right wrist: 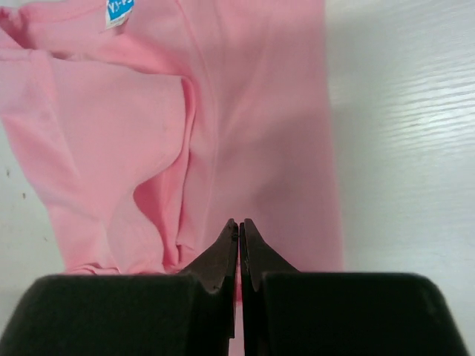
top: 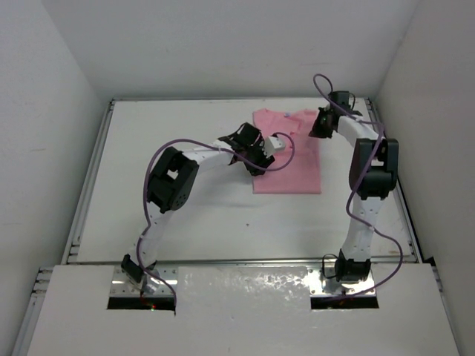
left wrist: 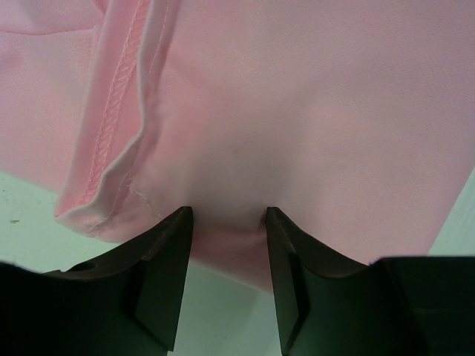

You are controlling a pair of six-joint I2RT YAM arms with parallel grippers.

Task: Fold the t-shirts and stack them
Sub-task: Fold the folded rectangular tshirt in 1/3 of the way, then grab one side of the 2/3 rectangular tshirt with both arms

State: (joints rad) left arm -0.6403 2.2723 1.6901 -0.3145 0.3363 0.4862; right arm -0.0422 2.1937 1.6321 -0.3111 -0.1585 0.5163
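The left gripper moves up and back along the shirt's edge next, then down onto its near corner (top: 254, 192).
The light-pink t-shirt (top: 291, 159) lies on the white table, folded into a narrow upright rectangle. My left gripper (top: 260, 162) is at its left edge. In the left wrist view the shirt (left wrist: 312, 111) fills the frame, and the left gripper (left wrist: 228, 215) is open with the cloth's edge running between the two fingertips. My right gripper (top: 320, 126) is at the shirt's upper right edge. In the right wrist view the right gripper (right wrist: 239, 226) is shut, with a thin strip of the pink shirt (right wrist: 260, 111) showing between its fingers.
White walls close in the table (top: 185, 215) on three sides. A metal rail (top: 87, 185) runs along its left edge. The shirt's blue neck label (right wrist: 119, 10) shows at the top of the right wrist view, and a stitched hem (left wrist: 111, 111) at the left of the left wrist view.
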